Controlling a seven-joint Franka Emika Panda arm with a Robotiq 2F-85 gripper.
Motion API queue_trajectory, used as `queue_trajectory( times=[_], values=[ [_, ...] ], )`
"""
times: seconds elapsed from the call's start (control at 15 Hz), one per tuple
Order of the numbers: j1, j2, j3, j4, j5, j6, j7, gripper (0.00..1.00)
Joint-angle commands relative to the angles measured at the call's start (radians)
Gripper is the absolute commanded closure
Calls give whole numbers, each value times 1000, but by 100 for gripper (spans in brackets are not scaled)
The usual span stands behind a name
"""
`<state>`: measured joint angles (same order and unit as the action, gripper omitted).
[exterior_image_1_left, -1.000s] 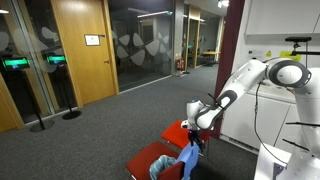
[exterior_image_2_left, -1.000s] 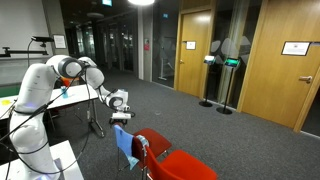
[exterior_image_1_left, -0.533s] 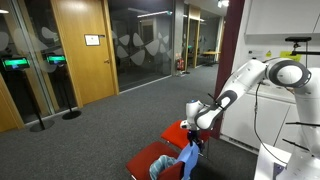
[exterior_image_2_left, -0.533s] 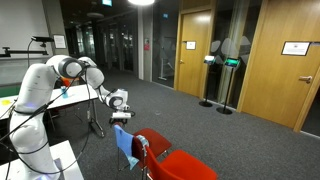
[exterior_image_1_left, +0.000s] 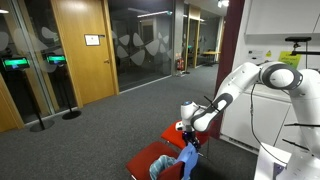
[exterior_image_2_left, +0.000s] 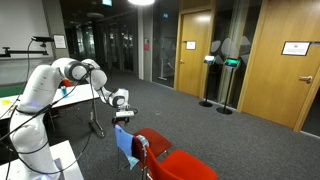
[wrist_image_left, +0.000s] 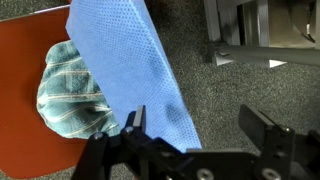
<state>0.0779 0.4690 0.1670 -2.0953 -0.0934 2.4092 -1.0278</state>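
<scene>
I will lower my open gripper next onto the blue cloth's corner, since one finger hangs over the cloth, the other over bare carpet beside it.
My gripper (wrist_image_left: 198, 126) is open, and nothing sits between its black fingers (wrist_image_left: 134, 124). It hangs just above a blue cloth (wrist_image_left: 128, 58) draped over the back of a red chair (wrist_image_left: 22, 90). The left finger is over the cloth's lower edge and the right finger is over grey carpet. A green-and-white striped cloth (wrist_image_left: 68, 98) lies bunched on the chair beside the blue one. In both exterior views the gripper (exterior_image_1_left: 188, 122) (exterior_image_2_left: 122, 115) hovers a little above the blue cloth (exterior_image_1_left: 188, 156) (exterior_image_2_left: 125, 146) on the red chair (exterior_image_1_left: 150, 158) (exterior_image_2_left: 185, 165).
A metal frame (wrist_image_left: 245, 35) stands on the carpet close to the gripper. Wooden doors (exterior_image_1_left: 80, 50) (exterior_image_2_left: 195, 50), glass partitions and stanchion posts (exterior_image_2_left: 208, 100) line the far side of the room. The arm's white base sits by a table (exterior_image_2_left: 60, 100).
The arm has shifted a little, carrying the gripper slightly sideways over the chair back. The jaws stay open and the cloths have not moved.
</scene>
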Motion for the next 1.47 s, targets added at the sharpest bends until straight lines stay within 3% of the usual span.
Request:
queue_trajectory(
  times=[0.0, 0.4, 0.6, 0.87, 1.07, 1.13, 1.2, 1.4],
  values=[
    [-17, 58, 15, 67, -32, -40, -59, 0],
    [-34, 119, 22, 91, -20, -26, -128, 0],
    [-31, 131, 20, 101, -23, -32, -128, 14],
    [-24, 121, 17, 100, -31, -40, -118, 0],
    [-18, 102, 13, 92, -39, -37, -108, 0],
    [-18, 95, 13, 88, -40, -36, -107, 3],
    [-16, 88, 12, 84, -43, -34, -104, 14],
    [-16, 76, 12, 74, -47, -28, -104, 22]
  ],
)
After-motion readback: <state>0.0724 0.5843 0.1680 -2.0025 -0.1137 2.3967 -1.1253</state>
